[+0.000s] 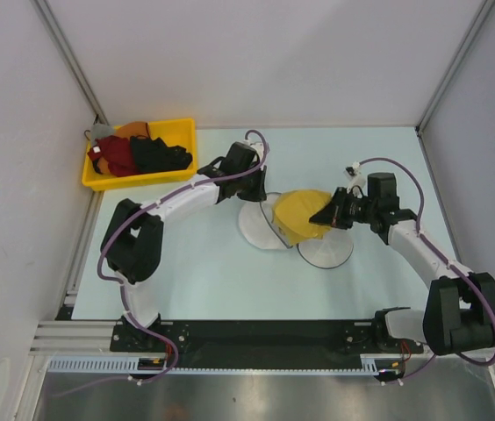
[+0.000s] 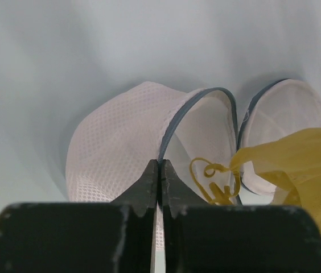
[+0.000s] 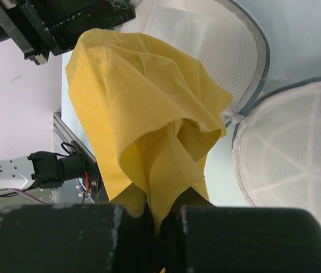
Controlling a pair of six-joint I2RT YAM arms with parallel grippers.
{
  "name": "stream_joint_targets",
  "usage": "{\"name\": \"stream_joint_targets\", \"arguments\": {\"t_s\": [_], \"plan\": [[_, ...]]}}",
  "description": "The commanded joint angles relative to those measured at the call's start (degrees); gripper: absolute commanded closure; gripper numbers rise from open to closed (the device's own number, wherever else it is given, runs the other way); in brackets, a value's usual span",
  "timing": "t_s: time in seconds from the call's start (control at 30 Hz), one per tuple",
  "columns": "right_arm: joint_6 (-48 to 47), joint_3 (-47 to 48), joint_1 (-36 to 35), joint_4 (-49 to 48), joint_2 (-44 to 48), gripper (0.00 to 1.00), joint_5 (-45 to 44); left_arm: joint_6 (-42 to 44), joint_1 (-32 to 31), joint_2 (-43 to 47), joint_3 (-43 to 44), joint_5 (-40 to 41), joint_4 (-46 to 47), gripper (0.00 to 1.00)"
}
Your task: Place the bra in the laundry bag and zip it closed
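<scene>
My right gripper should move down and left in the top view, then release the bra inside the bag's raised half, as only the bra's strap dangles there.
The white mesh laundry bag (image 1: pixel 261 230) lies open in the middle of the table, its two dome halves side by side. My left gripper (image 2: pixel 160 166) is shut on the dark wire rim of the left half (image 2: pixel 120 148) and tilts it up. The yellow bra (image 1: pixel 302 213) hangs over the bag's hinge between the halves. My right gripper (image 3: pixel 161 213) is shut on a fold of the bra (image 3: pixel 149 125). A yellow strap (image 2: pixel 214 179) dangles inside the left half. The right half (image 3: pixel 297 153) lies flat.
A yellow plastic bin (image 1: pixel 139 154) with red, black and orange clothes stands at the back left. White walls enclose the table at the back and sides. The black base rail (image 1: pixel 256 338) runs along the near edge.
</scene>
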State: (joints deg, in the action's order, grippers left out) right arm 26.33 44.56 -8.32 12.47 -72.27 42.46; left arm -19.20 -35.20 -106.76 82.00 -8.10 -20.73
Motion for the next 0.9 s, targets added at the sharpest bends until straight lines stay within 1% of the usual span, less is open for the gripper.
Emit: {"name": "stream_joint_targets", "arguments": {"t_s": [0.0,0.07,0.3,0.47,0.53,0.57,0.6,0.67,0.77,0.8,0.83,0.87], "plan": [[1.53,1.06,-0.47,-5.25,-1.99,1.0,-0.71,0.57,-0.31,1.29,1.77,-1.74,0.16,1.0],[2.5,0.88,-0.91,-6.14,-3.74,1.0,-1.06,-0.48,-0.48,2.87,0.45,-3.23,1.3,1.0],[1.71,1.76,-5.91,-7.8,-9.55,1.0,-7.73,-3.12,-1.19,8.84,-4.12,-6.49,4.29,1.0],[2.5,3.78,-7.68,-9.21,-14.21,1.0,-10.29,-4.44,-2.85,11.04,-5.71,-6.49,5.0,1.0],[6.09,3.0,-8.12,-14.2,-15.79,1.0,-8.1,-5.49,-3.64,11.49,-6.14,-7.1,5.69,1.0],[8.11,2.56,-8.29,-18.66,-16.41,1.0,-5.83,-5.84,-4.0,11.49,-6.49,-7.63,6.05,1.0],[11.0,2.38,-8.64,-20.45,-17.28,1.0,-5.02,-6.2,-4.35,11.14,-6.59,-8.24,6.4,1.0],[13.65,2.12,-9.44,-25.53,-19.48,1.0,-3.88,-6.98,-5.4,11.05,-7.02,-8.34,6.93,1.0],[17.61,0.89,-8.83,-31.17,-21.77,1.0,-2.65,-8.13,-5.67,11.57,-8.69,-8.34,8.51,1.0],[17.97,0.8,-8.65,-31.8,-22.47,1.0,-2.29,-8.05,-5.67,11.75,-8.78,-7.99,8.6,0.98],[18.49,0.45,-8.56,-32.59,-23.52,1.0,-1.94,-7.78,-5.32,12.27,-8.78,-7.72,8.17,0.94],[18.85,0.18,-8.47,-34.34,-23.97,1.0,-1.07,-7.87,-5.06,12.54,-8.96,-7.55,8.08,0.77]]}}
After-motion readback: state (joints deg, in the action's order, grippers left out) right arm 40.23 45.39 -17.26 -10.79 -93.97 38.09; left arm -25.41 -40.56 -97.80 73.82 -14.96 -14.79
